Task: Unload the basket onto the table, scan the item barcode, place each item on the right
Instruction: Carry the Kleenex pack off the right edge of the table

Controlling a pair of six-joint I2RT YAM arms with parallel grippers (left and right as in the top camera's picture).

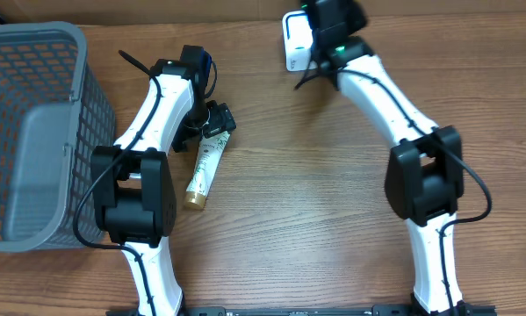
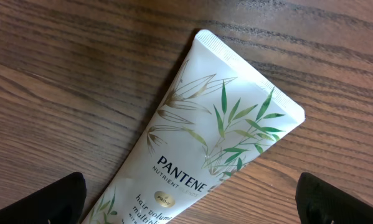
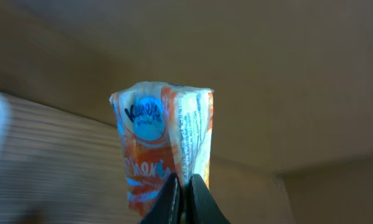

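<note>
My right gripper holds the packet and will next sweep away from the scanner (image 1: 293,39) and down to release it. The bare table edge is to the gripper's right in the overhead view.
My right gripper (image 3: 185,186) is shut on the edge of an orange and blue tissue packet (image 3: 161,143), which stands up from the jaws. In the overhead view that arm's wrist (image 1: 333,26) hangs at the far edge beside a white scanner (image 1: 293,39), and the packet itself is hidden under the wrist. A cream Pantene tube (image 1: 206,168) with a gold cap lies on the table at centre left. My left gripper (image 1: 212,123) hovers open over its flat crimped end. In the left wrist view the tube (image 2: 217,130) lies between the wide-apart fingertips (image 2: 61,199), untouched.
A grey mesh basket (image 1: 34,132) stands at the left edge of the wooden table (image 1: 315,193). A black cable runs along the left arm close to the tube.
</note>
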